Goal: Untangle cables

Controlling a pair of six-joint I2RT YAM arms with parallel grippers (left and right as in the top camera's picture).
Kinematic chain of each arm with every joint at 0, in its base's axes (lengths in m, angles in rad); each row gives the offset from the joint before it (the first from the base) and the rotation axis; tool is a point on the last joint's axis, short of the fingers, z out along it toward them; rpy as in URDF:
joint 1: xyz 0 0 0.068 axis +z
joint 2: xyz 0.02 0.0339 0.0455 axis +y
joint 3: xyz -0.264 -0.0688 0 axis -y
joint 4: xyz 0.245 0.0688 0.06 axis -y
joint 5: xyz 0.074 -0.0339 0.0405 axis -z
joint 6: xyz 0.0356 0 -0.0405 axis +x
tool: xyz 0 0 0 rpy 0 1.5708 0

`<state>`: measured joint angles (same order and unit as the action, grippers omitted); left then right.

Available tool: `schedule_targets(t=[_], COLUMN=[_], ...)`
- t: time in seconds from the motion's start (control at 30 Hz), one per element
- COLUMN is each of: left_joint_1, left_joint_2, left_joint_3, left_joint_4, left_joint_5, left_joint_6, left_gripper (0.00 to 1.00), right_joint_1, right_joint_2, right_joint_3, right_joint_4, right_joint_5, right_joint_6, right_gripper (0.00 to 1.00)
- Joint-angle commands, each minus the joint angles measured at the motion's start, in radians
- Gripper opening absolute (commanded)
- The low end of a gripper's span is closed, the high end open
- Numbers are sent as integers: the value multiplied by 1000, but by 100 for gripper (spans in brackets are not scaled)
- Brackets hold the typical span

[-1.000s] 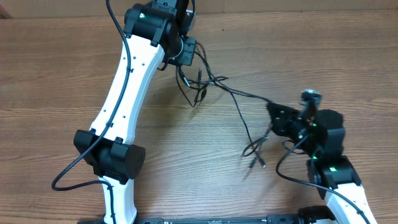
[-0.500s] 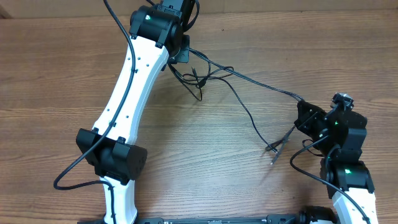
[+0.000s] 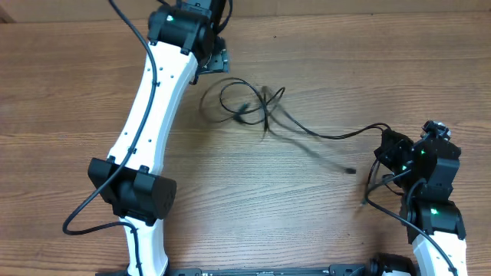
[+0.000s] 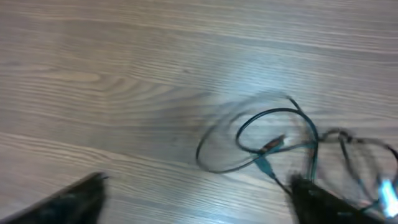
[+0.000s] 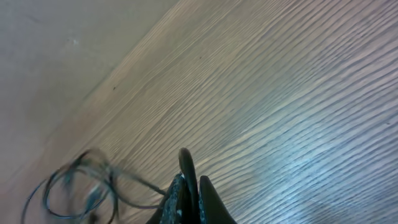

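Observation:
My right gripper should next lift the piece of cable well above the table and release it up there, moving only a little outward from where the gripper is now.
The cables (image 3: pixel 247 106) lie in loose black loops on the wood table, blurred with motion. One strand runs right to my right gripper (image 3: pixel 385 146), and a plug end (image 3: pixel 351 170) trails below it. In the right wrist view that gripper (image 5: pixel 191 177) is shut on a cable strand, which leads off left to the cable loops (image 5: pixel 74 186). My left gripper (image 3: pixel 217 60) sits at the table's far side, up and left of the loops. It stands open (image 4: pixel 196 182) with nothing between its fingers, and the cable loops (image 4: pixel 267 140) lie ahead of it to the right.
The left arm (image 3: pixel 149 115) stretches in white links from the near edge to the far side of the table. The right arm's base (image 3: pixel 433 222) is at the near right corner. The table's far edge (image 3: pixel 345 14) lies just behind the left gripper.
My left gripper has opened and let go of the cables, whose loops have dropped onto the table. The right gripper has pulled its strand farther to the right.

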<state>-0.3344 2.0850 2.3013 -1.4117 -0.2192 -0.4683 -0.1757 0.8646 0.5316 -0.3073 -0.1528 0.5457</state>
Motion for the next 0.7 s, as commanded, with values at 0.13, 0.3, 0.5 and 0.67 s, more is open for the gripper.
schedule_targets(t=[0.13,0.3,0.5,0.67], left_joint_1=[-7,-7,-11,-33], left_joint_2=[-28,-28,-28,-28], left_joint_3=[3,3,3,3], left_joint_4=[22,40,37,40], left_joint_5=[405,481,503,533], left_joint_6=[-11,-15,-68,-61], left_gripper=[100,100,100,100], right_joint_1=[-1,16,53,117], right_joint_2=[-11,-12,-12,-12], right_joint_3=[26,26,26,26], right_joint_4=[20,89,204,293], right_joint_5=[-212,-374,-530,-560], right_joint_6=[-31,-117,-135,-135], right_gripper=[4,4,4,4])
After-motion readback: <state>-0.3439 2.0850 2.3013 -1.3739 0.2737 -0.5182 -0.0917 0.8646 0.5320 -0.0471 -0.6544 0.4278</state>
